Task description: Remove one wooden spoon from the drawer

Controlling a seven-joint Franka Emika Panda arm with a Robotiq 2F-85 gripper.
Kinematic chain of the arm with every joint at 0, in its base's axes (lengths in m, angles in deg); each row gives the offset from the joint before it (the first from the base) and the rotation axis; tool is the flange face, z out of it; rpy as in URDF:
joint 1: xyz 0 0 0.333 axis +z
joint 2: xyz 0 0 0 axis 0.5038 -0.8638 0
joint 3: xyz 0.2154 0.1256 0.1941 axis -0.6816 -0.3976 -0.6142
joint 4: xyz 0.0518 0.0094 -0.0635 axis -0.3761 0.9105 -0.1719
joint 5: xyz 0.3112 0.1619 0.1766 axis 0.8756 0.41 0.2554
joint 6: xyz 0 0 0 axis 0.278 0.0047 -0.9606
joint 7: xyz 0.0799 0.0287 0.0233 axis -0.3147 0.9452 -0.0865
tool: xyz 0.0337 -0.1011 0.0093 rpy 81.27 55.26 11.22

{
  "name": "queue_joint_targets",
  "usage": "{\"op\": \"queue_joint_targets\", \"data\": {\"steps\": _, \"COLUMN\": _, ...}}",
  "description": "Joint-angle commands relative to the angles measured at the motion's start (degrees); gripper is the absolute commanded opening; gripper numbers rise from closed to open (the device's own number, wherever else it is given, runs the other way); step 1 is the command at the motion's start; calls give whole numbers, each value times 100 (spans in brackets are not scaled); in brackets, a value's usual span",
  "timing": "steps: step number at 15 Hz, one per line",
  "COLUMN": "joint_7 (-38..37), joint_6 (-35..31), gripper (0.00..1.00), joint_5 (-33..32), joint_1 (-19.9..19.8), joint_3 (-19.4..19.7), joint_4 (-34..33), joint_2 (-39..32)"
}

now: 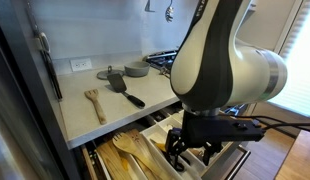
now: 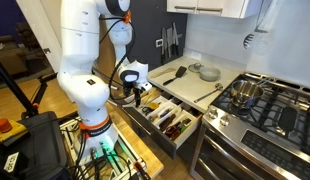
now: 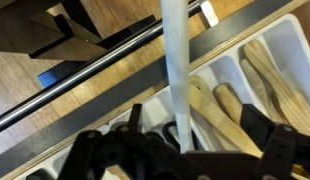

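The wooden utensils (image 3: 222, 121) lie to the right in the wrist view and my open gripper is still above the drawer, so my gripper will lower toward the drawer next before it closes.
The drawer (image 1: 153, 127) stands pulled out below the counter, and it also shows in an exterior view (image 2: 178, 138). Pale dividers (image 3: 175, 50) split it into long compartments. Several wooden spoons (image 1: 130, 152) lie in one compartment. In the wrist view they lie side by side, to the right of the middle of my jaws. My gripper (image 3: 195, 132) hangs low over the drawer, open, with its dark fingers on either side of a long pale strip in the wrist view and holding nothing. The gripper also shows in both exterior views (image 1: 189, 152) (image 2: 141, 96).
A wooden fork-like utensil (image 1: 95, 101), a black spatula (image 1: 123, 88) and a grey lid (image 1: 103, 75) lie on the counter. Black scissors handles (image 3: 123, 112) lie left of the divider. A gas stove (image 2: 265, 100) stands beside the drawer. A metal drawer handle bar (image 3: 85, 68) runs beyond the drawer front.
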Motion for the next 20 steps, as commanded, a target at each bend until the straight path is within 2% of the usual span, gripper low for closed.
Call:
{"op": "queue_joint_targets", "data": {"steps": 1, "joint_7": -101, "joint_6": 38, "gripper": 100, "joint_5": -566, "joint_1": 43, "joint_3": 232, "joint_4": -174, "joint_2": -288}}
{"op": "queue_joint_targets", "data": {"steps": 4, "joint_7": -146, "joint_6": -167, "gripper": 99, "joint_5": -1045, "joint_1": 65, "joint_3": 380, "joint_4": -296, "joint_2": -496}}
{"op": "queue_joint_targets", "data": {"steps": 5, "joint_7": -143, "joint_6": -201, "gripper": 93, "joint_5": -1161, "joint_1": 26, "joint_3": 379, "joint_4": -359, "joint_2": -569}}
{"op": "queue_joint_targets", "data": {"steps": 6, "joint_7": -118, "joint_6": -205, "gripper": 74, "joint_5": -1246, "joint_1": -46, "joint_3": 347, "joint_4": -439, "joint_2": -654}}
{"op": "queue_joint_targets", "data": {"steps": 7, "joint_7": -119, "joint_6": -242, "gripper": 70, "joint_5": -1344, "joint_1": -76, "joint_3": 338, "joint_4": -502, "joint_2": -743}}
{"op": "queue_joint_targets", "data": {"steps": 11, "joint_7": -112, "joint_6": -343, "gripper": 37, "joint_5": -1610, "joint_1": -158, "joint_3": 309, "joint_4": -732, "joint_2": -1066}}
{"op": "queue_joint_targets", "data": {"steps": 16, "joint_7": -143, "joint_6": -370, "gripper": 1, "joint_5": -1724, "joint_1": -241, "joint_3": 285, "joint_4": -798, "joint_2": -1170}}
{"op": "queue_joint_targets", "data": {"steps": 20, "joint_7": -189, "joint_6": -600, "gripper": 4, "joint_5": -1414, "joint_1": -690, "joint_3": -191, "joint_4": -497, "joint_2": -702}}
